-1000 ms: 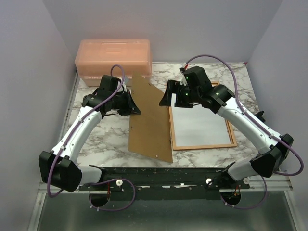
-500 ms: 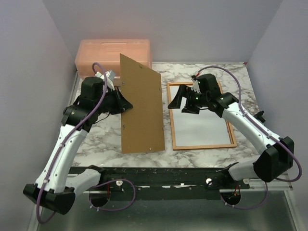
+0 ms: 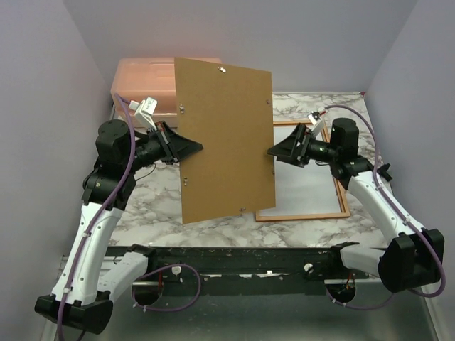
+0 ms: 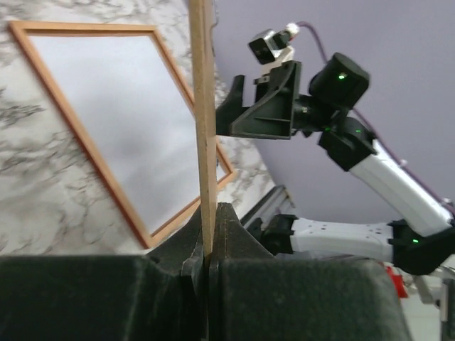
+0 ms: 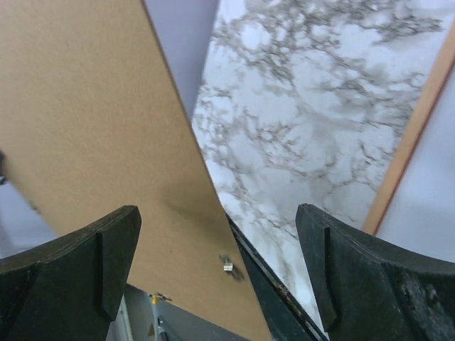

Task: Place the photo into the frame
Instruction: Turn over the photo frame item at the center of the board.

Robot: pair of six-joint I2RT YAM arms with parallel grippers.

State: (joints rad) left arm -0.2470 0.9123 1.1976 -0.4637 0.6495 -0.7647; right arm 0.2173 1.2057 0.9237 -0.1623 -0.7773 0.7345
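The backing board is held only at its opposite edge. I will slip the spread fingers of my right gripper around the backing board's free edge (image 3: 272,141) (image 5: 229,227) next and close them there.
My left gripper (image 3: 186,147) is shut on the left edge of the plain brown backing board (image 3: 224,142) and holds it tilted above the table. The left wrist view shows the board edge-on (image 4: 205,106), pinched between the jaws (image 4: 207,245). My right gripper (image 3: 274,152) is open at the board's right edge. That edge (image 5: 78,128) runs between its spread fingers (image 5: 217,227) without touching either. The frame (image 3: 306,214) lies flat at the right, partly behind the board. A pale grey-white sheet (image 3: 298,188) fills its opening; I cannot tell whether it is the photo.
A translucent pink lidded box (image 3: 142,82) stands at the back left, behind the raised board. The marble table (image 3: 149,206) is bare below my left arm. Purple walls close in on three sides.
The left arm has swung the backing board up to lie flatter and higher above the table. The right gripper has drawn back to the right, turned toward the board's edge and opened wider.
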